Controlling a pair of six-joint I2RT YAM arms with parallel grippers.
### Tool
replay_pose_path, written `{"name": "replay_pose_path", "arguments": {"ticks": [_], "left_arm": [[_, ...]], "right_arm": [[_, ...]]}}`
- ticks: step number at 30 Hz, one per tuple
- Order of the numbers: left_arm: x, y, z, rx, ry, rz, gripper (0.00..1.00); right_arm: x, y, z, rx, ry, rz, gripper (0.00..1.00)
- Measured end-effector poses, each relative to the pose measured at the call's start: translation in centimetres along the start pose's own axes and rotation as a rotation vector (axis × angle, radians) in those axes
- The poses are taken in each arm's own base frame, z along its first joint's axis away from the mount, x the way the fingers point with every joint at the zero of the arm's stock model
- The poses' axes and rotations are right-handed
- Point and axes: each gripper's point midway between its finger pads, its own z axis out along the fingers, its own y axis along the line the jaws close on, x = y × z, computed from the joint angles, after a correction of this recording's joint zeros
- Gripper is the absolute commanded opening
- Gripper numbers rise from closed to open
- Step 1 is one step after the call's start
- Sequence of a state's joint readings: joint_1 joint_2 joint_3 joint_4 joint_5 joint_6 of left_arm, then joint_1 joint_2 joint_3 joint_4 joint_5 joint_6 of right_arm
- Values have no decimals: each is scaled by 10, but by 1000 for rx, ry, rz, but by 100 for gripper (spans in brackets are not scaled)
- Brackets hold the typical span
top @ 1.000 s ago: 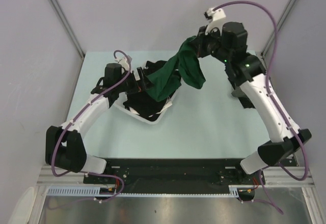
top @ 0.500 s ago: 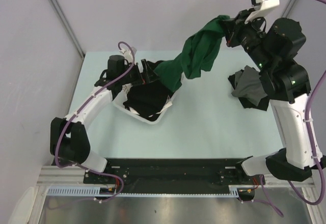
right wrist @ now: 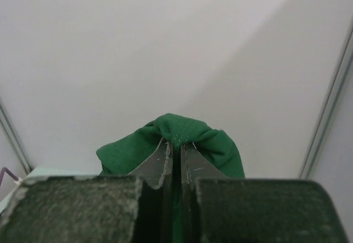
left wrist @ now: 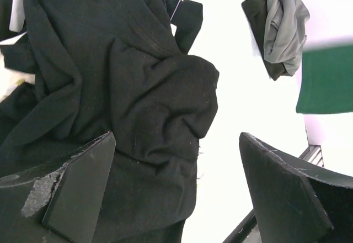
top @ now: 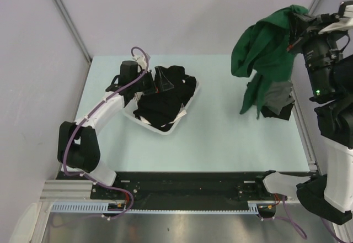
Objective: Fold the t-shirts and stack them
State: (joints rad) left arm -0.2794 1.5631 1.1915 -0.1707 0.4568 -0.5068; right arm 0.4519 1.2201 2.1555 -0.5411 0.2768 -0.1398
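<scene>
Next, my right gripper lowers toward the basket [top: 144, 123] and releases the dark green t-shirt. The bare tabletop lies below the gripper and to its left in the top view.
A dark green t-shirt [top: 265, 47] hangs in the air at the far right, pinched at a hem by my right gripper [right wrist: 176, 143], which is shut on it. The cloth drapes down over a crumpled grey and black t-shirt pile [top: 277, 102] on the table. Black t-shirts [top: 165, 96] fill the white basket [top: 144, 123] at the left. My left gripper [top: 156, 80] stands open at the basket's far side, its fingers [left wrist: 77, 190] wide apart above the black t-shirts [left wrist: 127, 94], holding nothing. The grey t-shirt [left wrist: 284, 25] and a green edge [left wrist: 325, 80] show in the left wrist view.
The pale table [top: 220, 138] stretches between the basket and the right-hand pile. Grey walls and metal posts [top: 66, 19] close in the back and sides. The arm bases sit on the black rail [top: 182, 185] at the near edge.
My right arm has swung up and to the right, pulling the green t-shirt clear of the basket until it hangs free over the right-hand pile. The left gripper has stayed open at the basket.
</scene>
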Motion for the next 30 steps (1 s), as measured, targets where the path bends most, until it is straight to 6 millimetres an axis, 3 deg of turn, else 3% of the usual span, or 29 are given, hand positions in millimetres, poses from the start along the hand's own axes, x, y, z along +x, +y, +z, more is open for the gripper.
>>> {"name": "replay_pose_path", "arguments": {"ticks": [2, 4, 7, 9, 10, 13, 15, 18, 24, 27, 30], "left_arm": [[0, -1, 2, 2, 3, 1, 99], [0, -2, 4, 5, 4, 3, 99], [1, -4, 4, 9, 7, 6, 99], [1, -4, 5, 9, 8, 6, 99], [1, -4, 4, 9, 9, 6, 99], [2, -4, 4, 9, 10, 6, 99], [2, -4, 4, 7, 12, 6, 98], [3, -3, 4, 4, 17, 4, 98], [5, -3, 2, 0, 22, 12, 99], [4, -3, 1, -1, 21, 14, 99], [3, -3, 0, -6, 17, 15, 100]], "right_arm": [[23, 1, 5, 7, 48, -10, 0], [65, 6, 13, 0, 134, -6, 0], [159, 21, 26, -34, 341, 7, 0], [231, 34, 30, -64, 497, 18, 0], [269, 40, 27, -80, 582, 25, 0], [357, 53, 6, -117, 803, 47, 0], [398, 57, -8, -120, 924, 59, 0], [428, 62, -15, -128, 1007, 84, 0], [436, 71, -18, -155, 1039, 133, 0], [450, 72, -21, -152, 1080, 139, 15], [474, 73, -28, -143, 1154, 143, 23]]}}
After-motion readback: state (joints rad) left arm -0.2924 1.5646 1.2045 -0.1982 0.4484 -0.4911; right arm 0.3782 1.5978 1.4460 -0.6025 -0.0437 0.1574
